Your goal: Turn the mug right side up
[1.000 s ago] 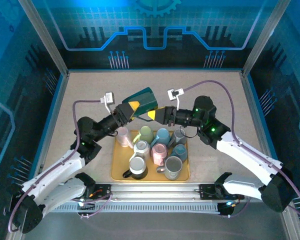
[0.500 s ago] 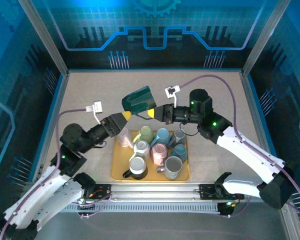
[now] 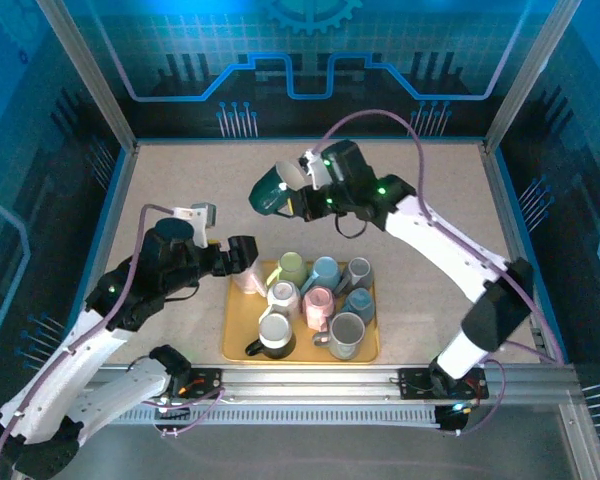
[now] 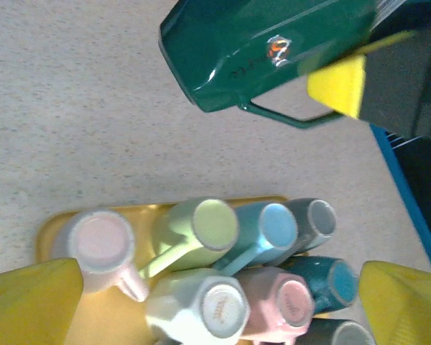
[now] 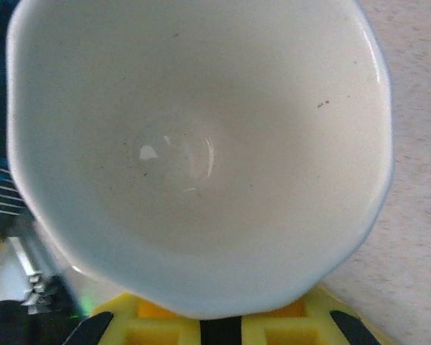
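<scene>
The mug hangs sideways, so next, my right gripper tilts fingers-down, then lowers the mug toward the table to release the mug's handle.
The dark green mug (image 3: pixel 273 190) hangs in the air over the table behind the tray, tipped on its side. My right gripper (image 3: pixel 296 199) is shut on its handle. In the left wrist view the mug (image 4: pixel 266 47) sits at the top with its handle pointing down and a yellow right fingertip (image 4: pixel 337 85) against it. The right wrist view looks straight into the mug's white inside (image 5: pixel 201 144), above my right gripper (image 5: pixel 217 327). My left gripper (image 3: pixel 243 254) stands open and holds nothing, at the tray's far left corner, well apart from the mug. Its yellow fingers (image 4: pixel 30 302) frame the tray's mugs.
A yellow tray (image 3: pixel 236 340) near the front edge holds several mugs, most of them bottom up, among them a pink one (image 4: pixel 100 241), a light green one (image 4: pixel 205 226) and a light blue one (image 4: pixel 273 228). Bare table lies behind and to both sides of the tray.
My left gripper opened, let go of the green mug and drew back toward the tray's left corner. My right arm carried the mug toward the back and turned it, still gripping it.
</scene>
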You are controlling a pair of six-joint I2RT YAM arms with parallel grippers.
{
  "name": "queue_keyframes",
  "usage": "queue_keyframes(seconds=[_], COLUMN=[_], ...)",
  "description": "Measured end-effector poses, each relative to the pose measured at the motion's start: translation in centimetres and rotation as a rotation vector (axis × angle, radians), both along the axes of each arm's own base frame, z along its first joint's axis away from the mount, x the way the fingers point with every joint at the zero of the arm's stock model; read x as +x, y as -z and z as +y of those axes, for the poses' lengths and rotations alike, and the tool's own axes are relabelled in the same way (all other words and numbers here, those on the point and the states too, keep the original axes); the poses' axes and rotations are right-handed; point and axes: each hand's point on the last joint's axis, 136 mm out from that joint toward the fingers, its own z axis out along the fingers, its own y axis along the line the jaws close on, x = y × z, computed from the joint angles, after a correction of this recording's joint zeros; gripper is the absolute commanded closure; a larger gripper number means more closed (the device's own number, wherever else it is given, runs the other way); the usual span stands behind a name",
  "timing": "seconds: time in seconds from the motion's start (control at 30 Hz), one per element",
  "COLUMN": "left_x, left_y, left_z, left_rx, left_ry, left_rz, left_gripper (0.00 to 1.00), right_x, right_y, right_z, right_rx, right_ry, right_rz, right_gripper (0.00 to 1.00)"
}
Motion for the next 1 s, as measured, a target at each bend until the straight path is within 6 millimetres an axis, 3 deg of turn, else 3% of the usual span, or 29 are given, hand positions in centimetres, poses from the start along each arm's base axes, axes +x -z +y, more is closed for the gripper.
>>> queue_keyframes(seconds=[0.33,0.6,0.77,1.0], left_x=[1.1,0.8,0.8,0.8], left_y=[0.0,0.7,0.7,0.3], left_z=[2.2,3.6,3.7,3.7], left_rx=[0.106,0.152,0.152,0.137], left_ry=[-0.092,-0.128,-0.131,-0.132], left_rz=[-0.055,-0.103,-0.118,-0.142], left_gripper=[0.01,0.01,0.01,0.01], right_x=[7.3,13.2,14.0,15.5], right_y=[4.0,9.4,12.6,14.3], right_z=[3.9,5.0,4.4,3.5], right_rx=[-0.314,-0.507,-0.577,-0.587], right_ry=[0.067,0.140,0.146,0.164], right_rz=[-0.090,-0.148,-0.128,-0.111], right_gripper=[1.00,1.00,1.00,1.00])
